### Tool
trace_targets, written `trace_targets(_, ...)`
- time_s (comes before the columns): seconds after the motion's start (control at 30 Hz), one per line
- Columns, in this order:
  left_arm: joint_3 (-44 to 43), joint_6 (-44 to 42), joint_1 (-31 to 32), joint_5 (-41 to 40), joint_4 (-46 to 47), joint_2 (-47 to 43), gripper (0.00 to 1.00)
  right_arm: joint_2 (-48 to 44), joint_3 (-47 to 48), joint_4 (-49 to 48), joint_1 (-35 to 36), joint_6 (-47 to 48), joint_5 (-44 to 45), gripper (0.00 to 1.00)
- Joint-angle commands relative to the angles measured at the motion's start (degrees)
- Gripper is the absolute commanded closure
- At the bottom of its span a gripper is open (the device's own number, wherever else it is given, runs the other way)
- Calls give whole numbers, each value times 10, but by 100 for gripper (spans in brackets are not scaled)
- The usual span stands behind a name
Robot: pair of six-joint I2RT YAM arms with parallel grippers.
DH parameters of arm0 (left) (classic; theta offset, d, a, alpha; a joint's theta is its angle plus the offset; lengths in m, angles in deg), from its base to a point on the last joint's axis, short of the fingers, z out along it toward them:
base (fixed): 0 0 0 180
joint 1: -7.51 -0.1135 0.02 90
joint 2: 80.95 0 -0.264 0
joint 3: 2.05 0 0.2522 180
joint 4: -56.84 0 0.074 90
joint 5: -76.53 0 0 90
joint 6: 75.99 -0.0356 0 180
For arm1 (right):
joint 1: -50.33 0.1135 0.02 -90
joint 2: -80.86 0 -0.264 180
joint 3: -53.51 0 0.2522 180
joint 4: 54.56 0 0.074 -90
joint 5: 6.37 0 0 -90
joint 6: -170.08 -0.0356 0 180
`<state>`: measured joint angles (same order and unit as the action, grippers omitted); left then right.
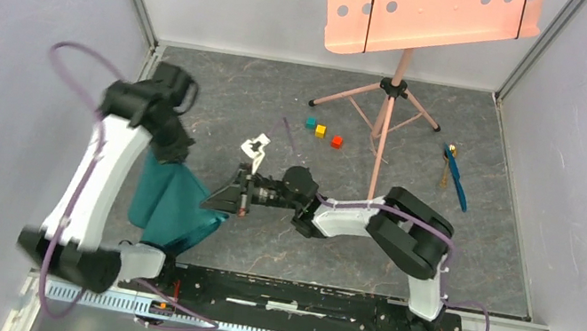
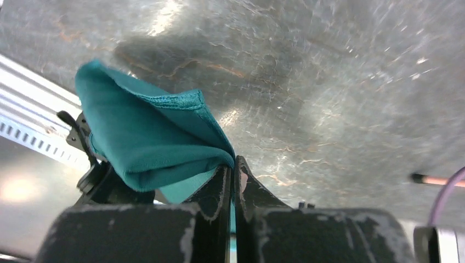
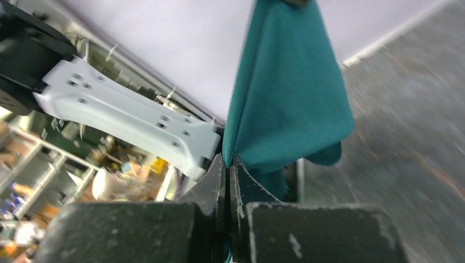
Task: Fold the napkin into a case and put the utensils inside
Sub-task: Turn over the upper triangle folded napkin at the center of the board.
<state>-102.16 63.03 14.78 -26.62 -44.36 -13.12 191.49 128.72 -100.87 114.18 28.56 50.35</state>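
Observation:
My left gripper lowers next toward the right in the top view to release the napkin [image 1: 168,203], as bare tabletop near the cubes lies below on that side.
The teal-green napkin [image 1: 168,203] hangs bunched and lifted off the table at the left, held between both arms. My left gripper [image 1: 168,154] is shut on its upper corner; in the left wrist view the cloth [image 2: 148,137] folds out from between the closed fingertips [image 2: 234,160]. My right gripper [image 1: 216,204] is shut on the lower right corner; in the right wrist view the napkin [image 3: 285,93] drapes from the pinched tips [image 3: 229,159]. The utensils lie far right on the table: a thin blue one [image 1: 455,182] and a golden spoon bowl [image 1: 451,150].
A pink music stand [image 1: 394,83] on a tripod stands at the back centre. Three small cubes, teal [image 1: 311,122], yellow [image 1: 320,130] and red [image 1: 336,141], lie near its foot. Walls enclose the table.

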Motion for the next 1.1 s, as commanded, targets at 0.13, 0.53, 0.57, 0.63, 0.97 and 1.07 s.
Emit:
trace_targets(0.13, -61, -133, 104, -43, 239, 389, 98, 98, -169, -160, -105, -95, -108, 100)
trace_targets(0.53, -209, -191, 173, 51, 277, 579, 98, 8, -245, 150, -182, 138, -32, 79)
trace_targets(0.57, -212, -192, 177, 56, 278, 581, 96, -2, -248, 161, -184, 146, -24, 74)
trace_targets(0.63, -218, -200, 182, 69, 276, 576, 75, -31, -259, 191, -189, 157, -6, 60)
trace_targets(0.97, -66, -227, 218, 101, 298, 370, 7, -109, -260, 315, -218, 234, 44, 35)
trace_targets(1.07, 28, -204, 221, 113, 325, 311, 15, -100, -250, 300, -226, 213, 58, 37)
